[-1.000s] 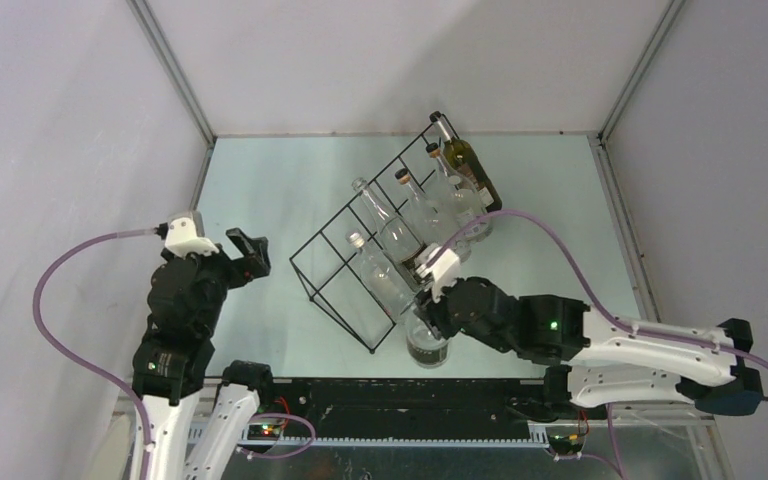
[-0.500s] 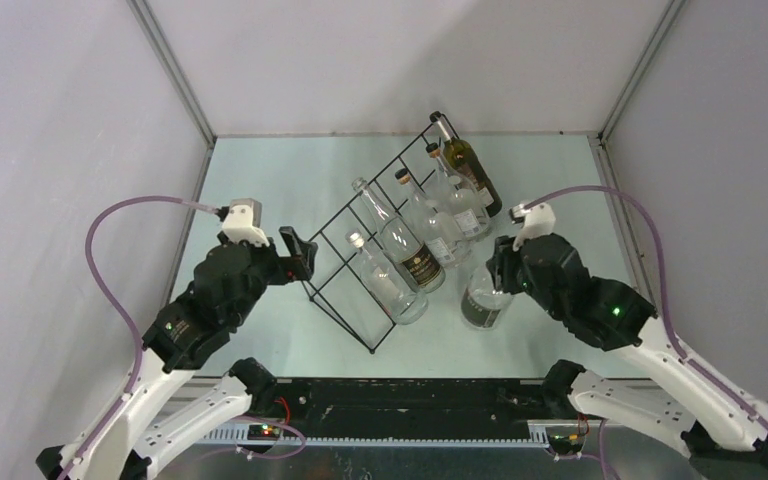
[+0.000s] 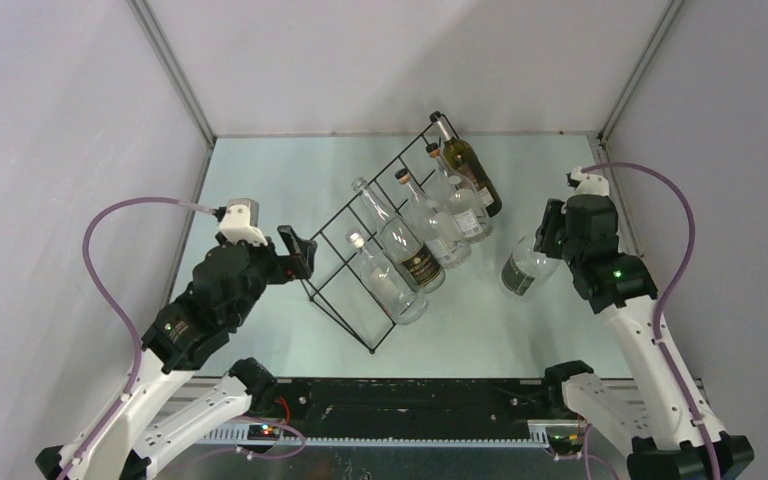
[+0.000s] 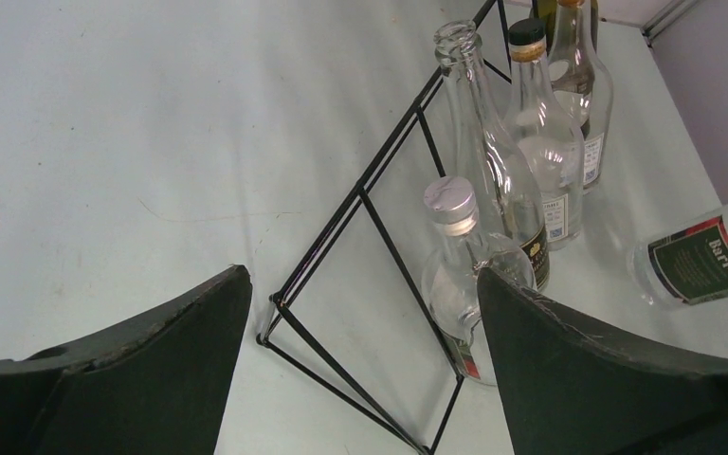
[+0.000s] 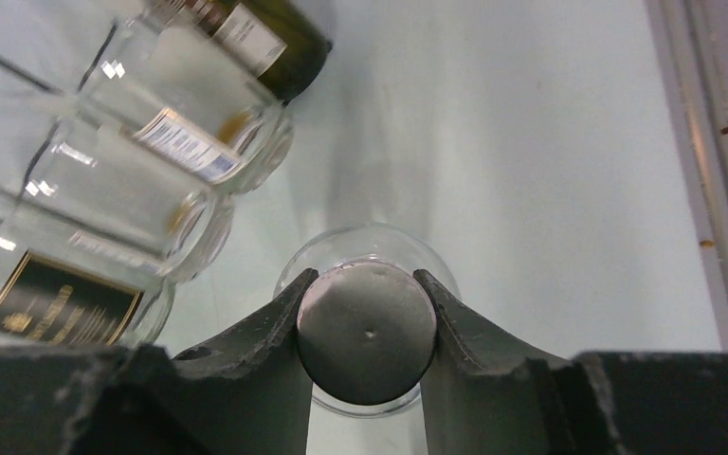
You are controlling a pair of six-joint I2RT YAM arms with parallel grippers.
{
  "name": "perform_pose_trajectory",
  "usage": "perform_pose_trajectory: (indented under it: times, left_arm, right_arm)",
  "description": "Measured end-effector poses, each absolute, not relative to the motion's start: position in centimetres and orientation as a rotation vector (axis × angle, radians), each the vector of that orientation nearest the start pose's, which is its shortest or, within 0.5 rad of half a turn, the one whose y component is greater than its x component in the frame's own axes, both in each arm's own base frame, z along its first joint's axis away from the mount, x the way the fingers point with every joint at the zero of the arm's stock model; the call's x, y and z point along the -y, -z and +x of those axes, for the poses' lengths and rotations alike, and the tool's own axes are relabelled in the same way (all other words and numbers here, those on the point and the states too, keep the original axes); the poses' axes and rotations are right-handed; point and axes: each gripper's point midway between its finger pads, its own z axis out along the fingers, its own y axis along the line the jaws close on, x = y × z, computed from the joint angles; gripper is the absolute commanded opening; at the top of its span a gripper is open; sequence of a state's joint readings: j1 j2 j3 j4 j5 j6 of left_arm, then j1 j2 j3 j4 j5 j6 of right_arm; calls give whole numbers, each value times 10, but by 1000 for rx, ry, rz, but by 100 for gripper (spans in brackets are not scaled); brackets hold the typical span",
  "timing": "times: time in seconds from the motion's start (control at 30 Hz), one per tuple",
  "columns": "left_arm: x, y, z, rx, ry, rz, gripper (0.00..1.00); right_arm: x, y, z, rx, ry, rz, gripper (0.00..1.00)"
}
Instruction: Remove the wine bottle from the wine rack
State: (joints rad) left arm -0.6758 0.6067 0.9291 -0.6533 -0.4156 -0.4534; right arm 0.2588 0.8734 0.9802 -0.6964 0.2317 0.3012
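The table has bare surface beside the rack (image 3: 332, 265), which leaves room. My right gripper will carry the bottle (image 3: 526, 270) outward toward the nearby side wall, then down to the table.
The black wire wine rack (image 3: 332, 265) lies slanted across the table and holds several bottles. My right gripper (image 3: 552, 232) is shut on the capped neck of a clear wine bottle (image 3: 526, 270), held tilted to the right of the rack, clear of it. In the right wrist view the fingers (image 5: 270, 327) clamp the grey cap (image 5: 366, 331) from both sides. My left gripper (image 3: 300, 252) is open and empty at the rack's near left end (image 4: 360, 204); the held bottle shows at the right edge of that view (image 4: 706, 258).
Several bottles stay in the rack: a short clear one (image 3: 385, 283), a black-labelled one (image 3: 400, 240), two clear ones (image 3: 450, 215) and a dark green one (image 3: 472, 172). Grey walls close in left, right and back.
My right gripper has carried the clear bottle from the rack's near end out to the right and farther back. My left arm moved in toward the rack's left end, then stayed.
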Motion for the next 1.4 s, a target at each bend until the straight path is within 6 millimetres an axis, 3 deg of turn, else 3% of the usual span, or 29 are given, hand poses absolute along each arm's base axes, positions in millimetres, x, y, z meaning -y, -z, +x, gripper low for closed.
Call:
perform_pose_trajectory:
  times: [0.57,0.73,1.07,1.17,1.4]
  left_arm:
    - [122,-272,217,-1953,419,4,99]
    - [123,-267,217,-1963,420,11,100]
    - [122,-254,216,-1999,396,19,100]
    - [121,-253,216,-2001,389,16,100]
    - [117,-236,212,-2028,377,-8,100]
  right_arm:
    - [30,-235,333,-2020,158,307,0]
    - [41,-232,349,-2003,194,298,0]
    - [51,-192,376,-2091,213,297,0]
    - [53,-196,384,-2070,210,288,0]
    - [52,-194,394,-2059,190,279,43]
